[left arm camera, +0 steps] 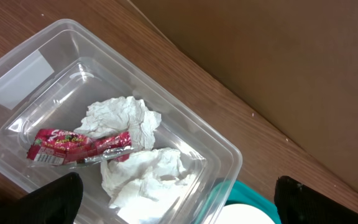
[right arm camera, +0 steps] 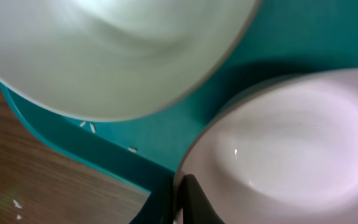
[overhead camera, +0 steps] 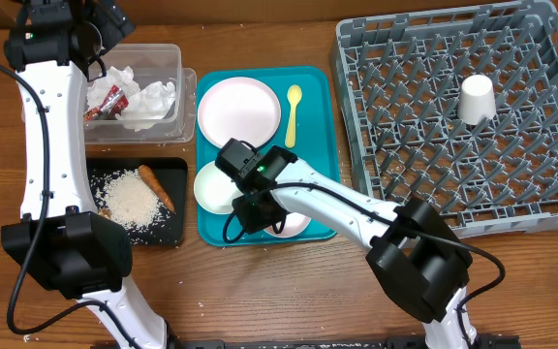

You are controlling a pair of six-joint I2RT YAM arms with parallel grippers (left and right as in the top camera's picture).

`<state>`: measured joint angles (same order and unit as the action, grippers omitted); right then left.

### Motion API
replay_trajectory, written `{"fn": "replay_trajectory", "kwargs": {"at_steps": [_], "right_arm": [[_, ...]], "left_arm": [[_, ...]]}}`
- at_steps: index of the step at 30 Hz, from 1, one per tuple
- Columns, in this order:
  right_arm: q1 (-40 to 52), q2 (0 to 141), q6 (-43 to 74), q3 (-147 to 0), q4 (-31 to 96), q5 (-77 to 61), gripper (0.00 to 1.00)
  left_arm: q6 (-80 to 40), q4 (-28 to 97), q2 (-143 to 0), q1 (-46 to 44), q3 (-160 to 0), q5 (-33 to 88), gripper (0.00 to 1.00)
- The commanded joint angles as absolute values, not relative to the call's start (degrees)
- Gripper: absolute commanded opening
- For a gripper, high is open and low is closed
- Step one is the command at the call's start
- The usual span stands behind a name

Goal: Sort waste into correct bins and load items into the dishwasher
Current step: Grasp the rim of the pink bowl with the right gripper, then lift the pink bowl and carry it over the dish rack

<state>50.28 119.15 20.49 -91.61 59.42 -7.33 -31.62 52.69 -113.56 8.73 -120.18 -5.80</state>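
Note:
The robot's right gripper will rise, swing outward over the empty rack wires beside the white cup, tilt the small pink bowl, lower it and release it there.
My right gripper (overhead camera: 257, 209) (right arm camera: 180, 198) is shut on the rim of a small pink bowl (right arm camera: 291, 149) (overhead camera: 296, 226) at the front of the teal tray (overhead camera: 315, 165). The second bowl (overhead camera: 211, 187) (right arm camera: 104, 50) lies just to its left. The white plate (overhead camera: 238, 110) and yellow spoon (overhead camera: 294, 109) lie at the tray's back. A white cup (overhead camera: 477, 98) stands upside down in the grey rack (overhead camera: 434, 145). My left gripper (left arm camera: 179, 208) (overhead camera: 112, 21) is open and empty above the clear tub (left arm camera: 185, 124) (overhead camera: 168, 58), which holds the wrapper (left arm camera: 79, 144) and napkins (left arm camera: 135, 118).
The black tray (overhead camera: 168, 233) in front of the tub holds white rice (overhead camera: 129, 201) and the carrot stick (overhead camera: 157, 188). A few rice grains lie on the teal tray (right arm camera: 89, 126) and on the wooden table (right arm camera: 17, 204). Part of a brown food chunk shows.

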Motion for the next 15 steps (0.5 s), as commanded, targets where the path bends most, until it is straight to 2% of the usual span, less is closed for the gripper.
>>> {"fn": "replay_trajectory", "kwargs": {"at_steps": [1, 10, 15], "right_arm": [[50.3, 119.6, 20.6, -94.3, 60.5, -7.6, 0.04], [47.6, 119.5, 19.9, -104.2, 70.7, -7.6, 0.04], [40.1, 117.3, 18.5, -116.2, 77.9, -7.6, 0.04]], "left_arm": [[-32.4, 52.6, -112.5, 8.6, -120.9, -5.7, 1.0], [-32.4, 52.6, -112.5, 8.6, -120.9, -5.7, 1.0], [-32.4, 52.6, -112.5, 8.6, -120.9, -5.7, 1.0]]}}
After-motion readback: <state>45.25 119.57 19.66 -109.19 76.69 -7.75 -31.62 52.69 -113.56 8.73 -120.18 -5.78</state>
